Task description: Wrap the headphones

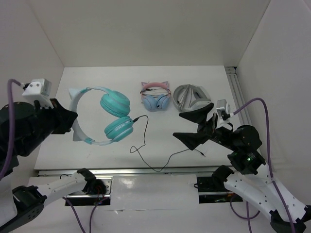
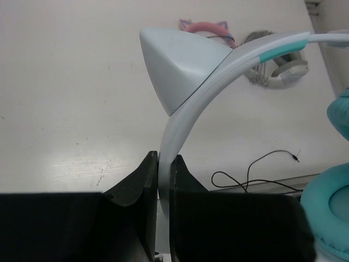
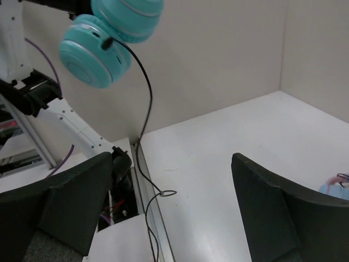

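The cable's hanging part drops free through the air from the lower ear cup, so I will next move my right gripper to the left in the top view, onto that part.
The headphones [image 1: 116,116] have teal round ear cups and a pale headband [image 1: 79,104] with cat-ear points. My left gripper [image 1: 72,120] is shut on the headband [image 2: 202,93], which runs up between the jaws of the left gripper [image 2: 163,164]. The headphones hang above the table, with the ear cups [image 3: 95,52] in the air. A thin black cable [image 1: 146,145] drops from the lower cup and loops across the table to the front edge. My right gripper [image 1: 194,124] stands open and empty to the right of the cable [image 3: 146,98], and nothing lies between the fingers of the right gripper [image 3: 170,164].
A pink cat-ear pair [image 1: 155,97] and a grey-white pair [image 1: 191,96] lie at the back of the table. A metal rail [image 1: 237,90] runs along the right wall. Another rail [image 1: 146,171] lines the front edge. White walls enclose three sides.
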Available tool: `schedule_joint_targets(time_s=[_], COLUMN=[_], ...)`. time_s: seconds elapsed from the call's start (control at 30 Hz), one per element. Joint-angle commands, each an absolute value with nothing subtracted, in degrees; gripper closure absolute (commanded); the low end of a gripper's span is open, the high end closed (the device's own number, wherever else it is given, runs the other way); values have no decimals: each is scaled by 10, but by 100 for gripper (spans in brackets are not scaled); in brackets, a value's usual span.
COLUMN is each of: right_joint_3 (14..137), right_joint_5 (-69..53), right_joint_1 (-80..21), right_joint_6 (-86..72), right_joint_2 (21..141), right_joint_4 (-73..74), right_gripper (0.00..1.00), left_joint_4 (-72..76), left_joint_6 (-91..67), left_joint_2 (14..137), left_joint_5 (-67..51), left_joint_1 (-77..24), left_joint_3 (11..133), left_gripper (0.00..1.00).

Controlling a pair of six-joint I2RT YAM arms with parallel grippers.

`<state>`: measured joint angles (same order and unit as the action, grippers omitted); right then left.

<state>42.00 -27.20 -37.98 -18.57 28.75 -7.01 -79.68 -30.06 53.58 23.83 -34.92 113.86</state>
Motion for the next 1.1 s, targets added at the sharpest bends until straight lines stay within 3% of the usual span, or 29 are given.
schedule_joint_targets(time_s=[0.0,0.27,0.6,0.73,0.8,0.83,1.07], right_joint_3=[425,384,333,315,292,287,252], right_joint_5=[-342,-398,-306,-273,-253,-245,-200], right_joint_1=[-377,-377,-470,-516,-532,-538,-574], right_joint_6=[-185,-241,-214,-214,-207,-201,-191], right_joint_2=[316,368,511,562,577,583,614], right_joint_4=[-169,-278,-430,-481,-506,-511,-544], right_gripper=[4,18,19,31,40,50,51], left_joint_4=[-782,-782,-760,-755,-755,-755,-778], left_joint_6=[-290,-295,-306,-311,-311,-311,-328], left_joint_2=[570,576,570,570,565,565,565], left_joint_5=[212,207,186,192,192,192,211], left_joint_1=[-345,-345,-345,-345,-345,-345,-345], left_joint_3=[1149,1159,1147,1141,1141,1141,1203], left_gripper=[100,100,100,100,100,100,100])
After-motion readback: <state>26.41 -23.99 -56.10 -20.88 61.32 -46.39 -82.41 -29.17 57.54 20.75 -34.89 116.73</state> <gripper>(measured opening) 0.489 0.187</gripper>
